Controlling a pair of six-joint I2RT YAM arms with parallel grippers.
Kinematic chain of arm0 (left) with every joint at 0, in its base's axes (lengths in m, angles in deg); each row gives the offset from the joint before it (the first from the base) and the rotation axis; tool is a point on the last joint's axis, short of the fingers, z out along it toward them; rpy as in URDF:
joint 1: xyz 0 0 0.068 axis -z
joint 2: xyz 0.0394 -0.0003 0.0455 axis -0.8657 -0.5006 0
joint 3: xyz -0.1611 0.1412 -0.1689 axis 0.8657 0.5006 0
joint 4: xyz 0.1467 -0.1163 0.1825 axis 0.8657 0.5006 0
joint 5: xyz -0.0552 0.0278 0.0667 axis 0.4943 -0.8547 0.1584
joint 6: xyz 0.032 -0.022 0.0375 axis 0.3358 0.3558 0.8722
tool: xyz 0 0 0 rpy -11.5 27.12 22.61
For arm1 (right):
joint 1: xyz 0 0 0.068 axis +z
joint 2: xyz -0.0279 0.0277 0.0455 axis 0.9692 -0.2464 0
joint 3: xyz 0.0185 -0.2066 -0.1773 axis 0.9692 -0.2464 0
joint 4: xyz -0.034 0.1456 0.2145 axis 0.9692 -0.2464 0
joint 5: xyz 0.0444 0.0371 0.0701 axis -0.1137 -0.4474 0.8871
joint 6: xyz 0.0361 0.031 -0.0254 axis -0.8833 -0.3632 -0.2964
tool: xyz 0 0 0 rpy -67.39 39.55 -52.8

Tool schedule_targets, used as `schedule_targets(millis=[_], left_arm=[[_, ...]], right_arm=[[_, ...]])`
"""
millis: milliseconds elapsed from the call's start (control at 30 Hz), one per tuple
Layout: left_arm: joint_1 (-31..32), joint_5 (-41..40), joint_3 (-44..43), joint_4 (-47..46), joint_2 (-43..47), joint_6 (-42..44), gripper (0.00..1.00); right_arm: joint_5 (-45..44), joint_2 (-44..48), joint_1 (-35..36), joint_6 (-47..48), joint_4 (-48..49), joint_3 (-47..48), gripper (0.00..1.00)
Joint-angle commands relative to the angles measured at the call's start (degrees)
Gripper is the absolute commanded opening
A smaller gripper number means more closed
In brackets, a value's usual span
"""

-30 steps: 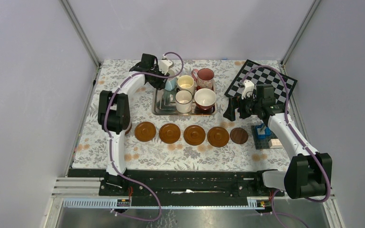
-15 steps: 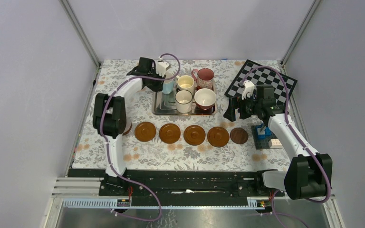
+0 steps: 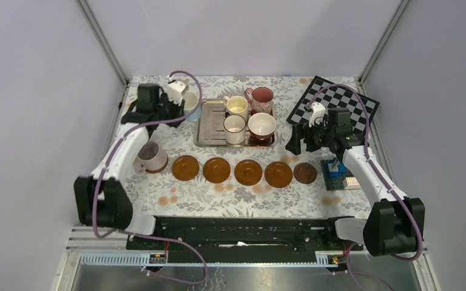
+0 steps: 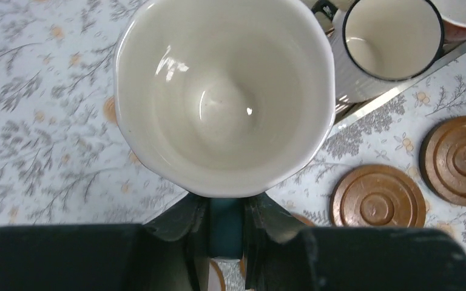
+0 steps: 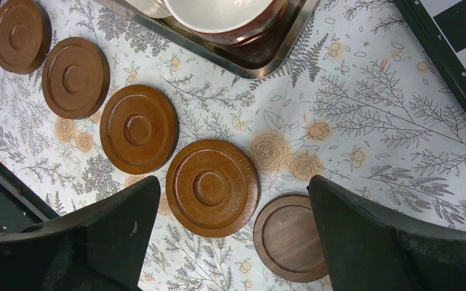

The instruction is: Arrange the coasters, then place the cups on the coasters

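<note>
I will pull my left gripper back and down next, to free the cup on the bare coaster beside the lilac cup, because that coaster is back and below it.
My left gripper (image 3: 181,108) is shut on the handle of a light blue cup (image 3: 190,104), held in the air left of the silver tray (image 3: 205,124). In the left wrist view the cup's white inside (image 4: 224,91) takes up the upper middle of the frame and its teal handle (image 4: 226,218) sits pinched between the fingers. A lilac cup (image 3: 151,156) stands on the leftmost coaster. More coasters (image 3: 216,170) lie bare in a row, the darkest one (image 3: 305,173) at the right end. My right gripper (image 3: 297,140) hangs open above that end, over two coasters (image 5: 212,188).
Several cups remain in the tray: cream (image 3: 237,107), pink (image 3: 261,97), white (image 3: 235,128) and dark red (image 3: 261,126). A chessboard (image 3: 340,104) lies at the back right. Blue bricks (image 3: 335,167) sit beside the right arm.
The left gripper shut on the blue cup's handle, lifted it out of the tray and swung it left. The right arm has stayed still.
</note>
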Motion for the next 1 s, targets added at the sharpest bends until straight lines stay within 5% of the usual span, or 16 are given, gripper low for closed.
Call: schedule_targets(millis=[0, 300, 967], left_arm=[[-5.31, 5.06, 8.74, -1.86, 12.79, 1.56, 0.00], [-7.70, 6.58, 24.31, 2.22, 29.13, 6.95, 0.00], [-7.70, 5.88, 34.74, 0.01, 33.38, 10.22, 0.00]], right_arm=[[1.37, 1.70, -0.29, 0.31, 1.47, -0.42, 1.00], [1.71, 1.64, -0.29, -0.27, 1.81, -0.70, 1.00], [1.46, 2.08, -0.28, -0.56, 2.08, -1.66, 1.00]])
